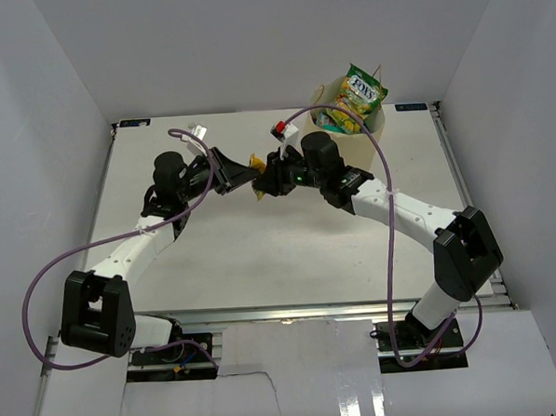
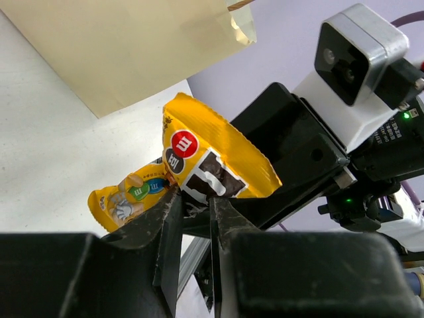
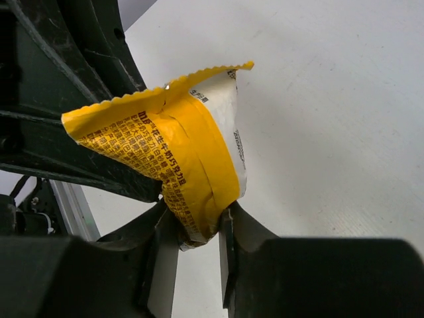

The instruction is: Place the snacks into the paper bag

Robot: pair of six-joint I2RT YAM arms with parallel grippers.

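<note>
My right gripper lifts and carries the yellow packet (image 1: 256, 176) to the right in the top view next, over the paper bag's open top (image 1: 340, 121), which faces upward.
A yellow snack packet (image 1: 256, 176) with a brown and red logo hangs above the middle of the table, held from both sides. My left gripper (image 2: 194, 199) is shut on its lower edge, the printed front (image 2: 212, 156) facing that camera. From the other side my right gripper (image 3: 199, 225) is shut on a folded corner of the same packet (image 3: 172, 146). The tan paper bag (image 1: 366, 146) stands at the back right, and a green-yellow packet (image 1: 364, 92) sticks out of its top. The bag's wall (image 2: 132, 46) also fills the top of the left wrist view.
White walls enclose the table on three sides. Purple cables loop from both arms. The right gripper's black body (image 2: 291, 152) and its wrist camera (image 2: 361, 46) sit close in front of the left gripper. The table's metal front rail (image 1: 293, 312) runs between the arm bases.
</note>
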